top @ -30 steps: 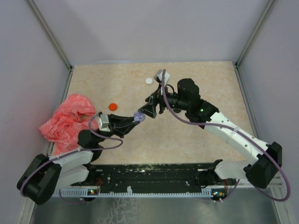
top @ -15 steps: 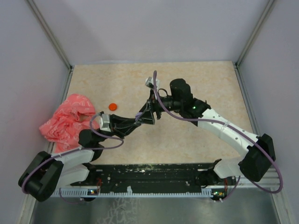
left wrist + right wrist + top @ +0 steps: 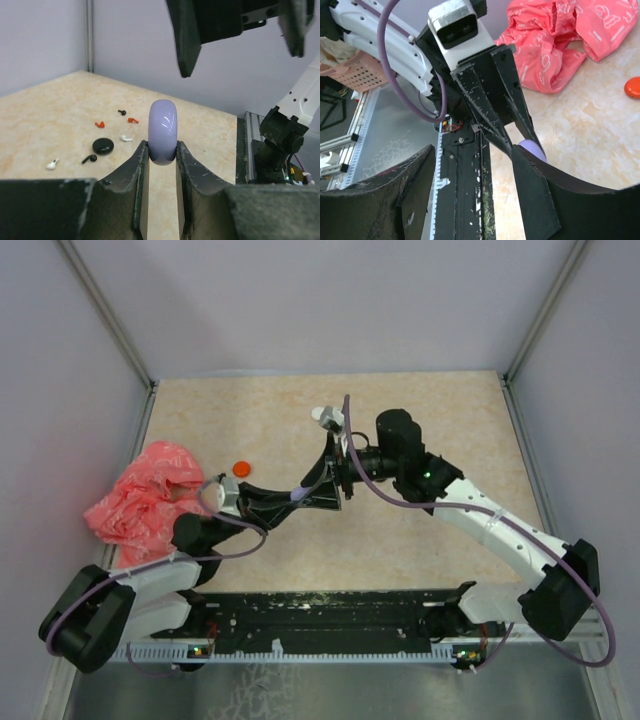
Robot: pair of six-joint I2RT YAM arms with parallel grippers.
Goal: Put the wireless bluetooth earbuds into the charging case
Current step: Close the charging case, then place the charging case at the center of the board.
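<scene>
I will tilt my left gripper's fingers down, lower the case onto the bare tabletop, clear of earbuds and discs, and release it.
My left gripper is shut on a round lilac charging case and holds it above the table; the case looks closed. It also shows in the top view and in the right wrist view. My right gripper is open and empty, and its fingers hang just above and beyond the case. Tiny earbuds lie on the table behind: two red, two white, two black. No lilac earbud shows.
A black disc lies among the earbuds. An orange disc and a white disc lie farther back. A crumpled pink cloth covers the table's left side. Walls enclose the table.
My right gripper has swung left and nearer, and its open fingers now stand over the case. My left gripper has shifted slightly right, still holding the case.
</scene>
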